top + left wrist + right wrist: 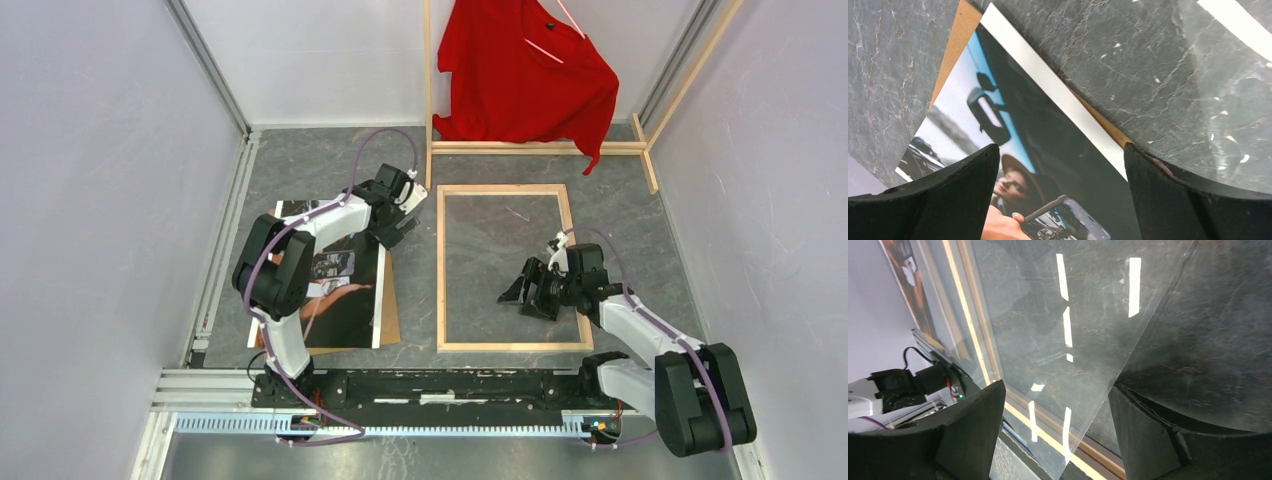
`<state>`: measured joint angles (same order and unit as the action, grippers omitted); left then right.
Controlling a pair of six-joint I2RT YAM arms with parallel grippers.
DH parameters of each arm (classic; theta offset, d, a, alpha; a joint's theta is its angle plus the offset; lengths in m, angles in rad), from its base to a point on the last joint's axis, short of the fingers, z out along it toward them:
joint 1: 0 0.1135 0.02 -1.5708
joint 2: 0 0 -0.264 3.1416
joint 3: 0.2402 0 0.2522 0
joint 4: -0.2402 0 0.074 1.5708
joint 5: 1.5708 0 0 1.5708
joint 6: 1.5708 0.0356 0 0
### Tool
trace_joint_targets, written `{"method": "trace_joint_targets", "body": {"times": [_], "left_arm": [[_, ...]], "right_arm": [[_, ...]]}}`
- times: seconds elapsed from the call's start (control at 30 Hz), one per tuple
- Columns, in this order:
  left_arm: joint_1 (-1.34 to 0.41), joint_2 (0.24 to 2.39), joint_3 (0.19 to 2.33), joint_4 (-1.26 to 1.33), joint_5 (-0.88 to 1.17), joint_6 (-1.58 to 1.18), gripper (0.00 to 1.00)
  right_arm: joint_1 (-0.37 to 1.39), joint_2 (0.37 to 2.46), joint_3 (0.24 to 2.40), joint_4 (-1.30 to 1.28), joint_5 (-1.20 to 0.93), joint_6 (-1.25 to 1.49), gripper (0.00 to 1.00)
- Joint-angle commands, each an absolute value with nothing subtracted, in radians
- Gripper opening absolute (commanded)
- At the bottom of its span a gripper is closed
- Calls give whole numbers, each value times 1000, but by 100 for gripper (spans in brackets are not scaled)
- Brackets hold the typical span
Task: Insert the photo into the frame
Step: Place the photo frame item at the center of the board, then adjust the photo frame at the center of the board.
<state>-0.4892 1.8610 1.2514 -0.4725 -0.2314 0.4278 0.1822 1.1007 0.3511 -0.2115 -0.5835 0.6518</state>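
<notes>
My right gripper needs to turn and tilt next so its open fingers line up across the clear pane's edge [1119, 372]. That edge runs at an angle between them.
The photo [340, 300] lies face up at the left on a brown backing board [390, 312], its white strip along the right edge. My left gripper [395, 230] is open just above the photo's far right corner. In the left wrist view my left gripper [1060, 150] frames the dark picture [1048, 130], with the board [960, 30] showing beneath. The frame [440, 270] lies flat in the middle, bare wood up. My right gripper [522, 297] is open low inside it. In the right wrist view my right gripper [1055, 387] straddles a corner of the clear pane [1048, 315], beside the frame's rail [960, 305].
A wooden clothes rack with a red shirt [530, 70] stands at the back, right behind the frame. White walls close in the left and right sides. A black mounting rail [430, 385] runs along the near edge between the arm bases.
</notes>
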Motion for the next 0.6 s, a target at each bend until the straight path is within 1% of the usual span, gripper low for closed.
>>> {"method": "trace_joint_targets", "body": {"times": [0.0,0.2,0.3,0.43,0.57], "left_arm": [[-517,1867,1243,-442,-228,456,100],[-528,1876,1228,-442,-213,450,100],[-528,1883,1224,-443,-211,449,100],[-529,1879,1214,-443,-193,445,100],[-529,1881,1208,-442,-187,439,100]], "right_arm": [[212,1082,246,-190,-536,757,82],[218,1016,103,51,-575,916,78],[219,992,65,109,-565,953,78],[224,953,46,107,-541,953,78],[229,954,64,42,-524,931,79]]}}
